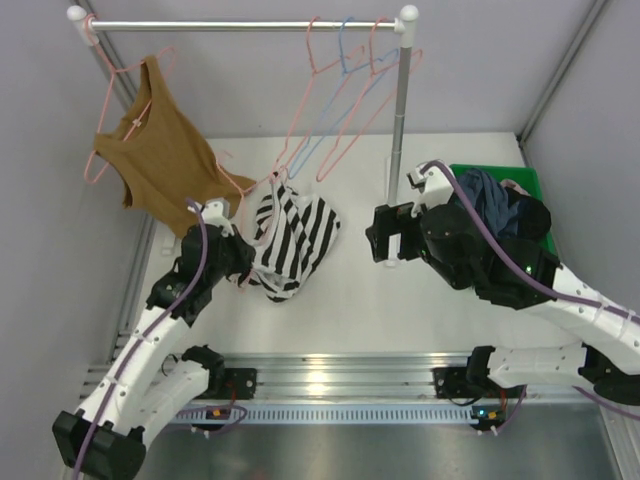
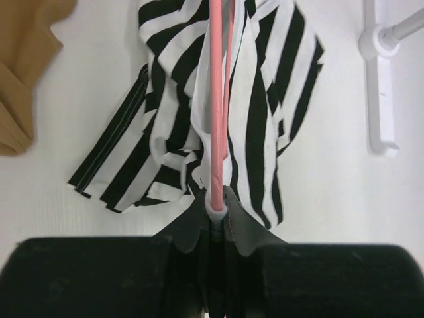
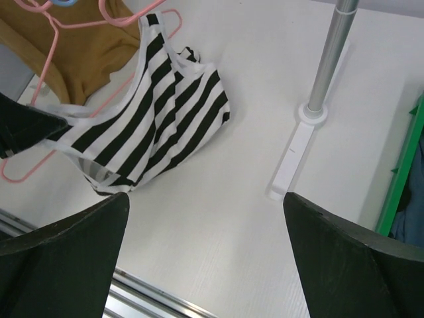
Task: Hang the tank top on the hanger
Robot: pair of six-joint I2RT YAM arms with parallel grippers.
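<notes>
The bar (image 1: 137,26) is bare in one part beside the brown tank top, so my left gripper will move up and outward to that part and release the pink hanger there.
The black-and-white striped tank top (image 1: 297,235) hangs from the pink hanger held up by my left gripper, left of centre. It also shows in the left wrist view (image 2: 258,112) and the right wrist view (image 3: 156,126). My left gripper (image 1: 243,270) is shut on a pink wire hanger (image 2: 216,99), clamped at its fingertips (image 2: 233,222). The wire runs up into the folds of the striped top, and pink wire ends stick out around the fabric (image 3: 14,177). My right gripper (image 1: 380,240) hovers right of the top, wide open and empty (image 3: 205,199).
A garment rack (image 1: 250,25) spans the back, its right pole (image 3: 329,59) and foot close to my right gripper. A brown tank top (image 1: 160,160) hangs on it at the left; spare pink and blue hangers (image 1: 345,70) hang at the right. A green bin (image 1: 495,178) holds a dark garment.
</notes>
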